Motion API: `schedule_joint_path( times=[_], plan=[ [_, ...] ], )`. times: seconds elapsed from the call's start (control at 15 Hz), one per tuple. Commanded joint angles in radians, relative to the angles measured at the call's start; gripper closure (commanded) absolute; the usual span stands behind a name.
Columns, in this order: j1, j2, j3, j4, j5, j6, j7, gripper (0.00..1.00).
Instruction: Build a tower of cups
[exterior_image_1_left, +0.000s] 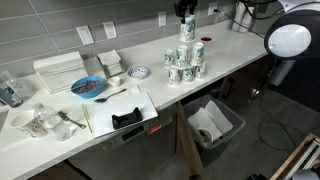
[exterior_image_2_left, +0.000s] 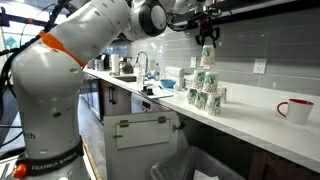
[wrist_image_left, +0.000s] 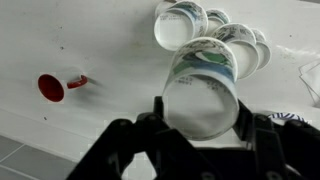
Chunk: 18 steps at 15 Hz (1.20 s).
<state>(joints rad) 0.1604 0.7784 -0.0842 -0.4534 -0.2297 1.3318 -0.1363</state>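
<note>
The upper pair of cups in the tower is just below my gripper. My gripper should move down next, set the held cup across that pair and let go of it.
A pyramid of white paper cups with green logos, the tower (exterior_image_1_left: 186, 62), stands on the white counter; it also shows in an exterior view (exterior_image_2_left: 206, 87). My gripper (exterior_image_1_left: 186, 22) hangs above its top and is shut on one more cup (exterior_image_1_left: 187, 31), held just over the stack (exterior_image_2_left: 207, 54). In the wrist view the held cup (wrist_image_left: 205, 85) fills the middle between the fingers (wrist_image_left: 200, 125), with the tower's cup tops (wrist_image_left: 215, 25) below and beyond it.
A blue bowl (exterior_image_1_left: 88, 87) with a spoon, a blue-patterned dish (exterior_image_1_left: 139, 72), a stack of white paper towels and a white board with an empty black holder lie along the counter. A white mug with a red handle (exterior_image_2_left: 295, 110) stands beyond the tower. An open bin (exterior_image_1_left: 212, 125) sits under the counter.
</note>
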Motion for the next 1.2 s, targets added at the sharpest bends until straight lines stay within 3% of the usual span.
schedule_joint_path(
  times=[0.0, 1.13],
  plan=[
    [-0.010, 0.001, 0.007, -0.006, 0.015, -0.013, 0.030, 0.60],
    [-0.031, 0.020, 0.011, 0.005, 0.039, -0.044, 0.080, 0.60]
  ],
)
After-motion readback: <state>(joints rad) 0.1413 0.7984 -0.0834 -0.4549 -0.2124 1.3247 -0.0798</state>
